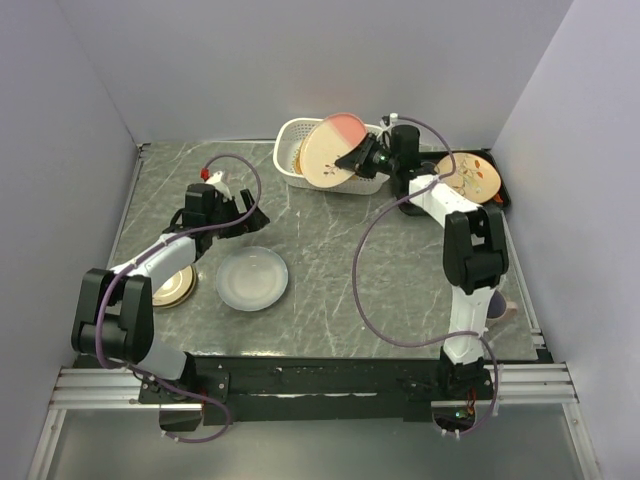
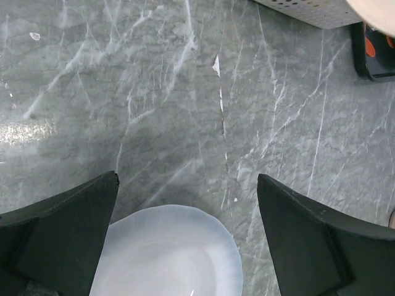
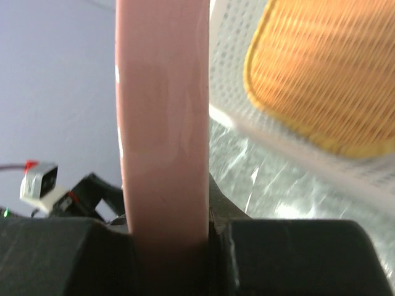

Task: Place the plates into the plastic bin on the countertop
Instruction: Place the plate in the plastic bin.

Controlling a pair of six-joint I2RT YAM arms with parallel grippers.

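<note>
My right gripper will next move outward and lower to release the pink plate (image 1: 331, 150), because the plate is still too high and not yet far enough into the bin.
My right gripper (image 1: 357, 157) (image 3: 168, 242) is shut on the rim of a speckled pink plate (image 1: 331, 150) (image 3: 163, 123). It holds the plate on edge and tilted over the white plastic bin (image 1: 290, 137) (image 3: 231, 74) at the back of the countertop (image 1: 330, 260). An orange woven plate lies inside the bin. My left gripper (image 1: 232, 206) (image 2: 187, 180) hangs open over the countertop, just beyond a pale white plate (image 1: 252, 278) (image 2: 168, 253) lying flat. A tan plate with a brown rim (image 1: 176, 288) lies partly under the left arm.
A flat black tray (image 1: 498, 170) (image 2: 370, 58) at the back right holds a cream plate with red-orange marks (image 1: 470, 178). Purple cables loop over both arms. Walls close in the left, back and right sides.
</note>
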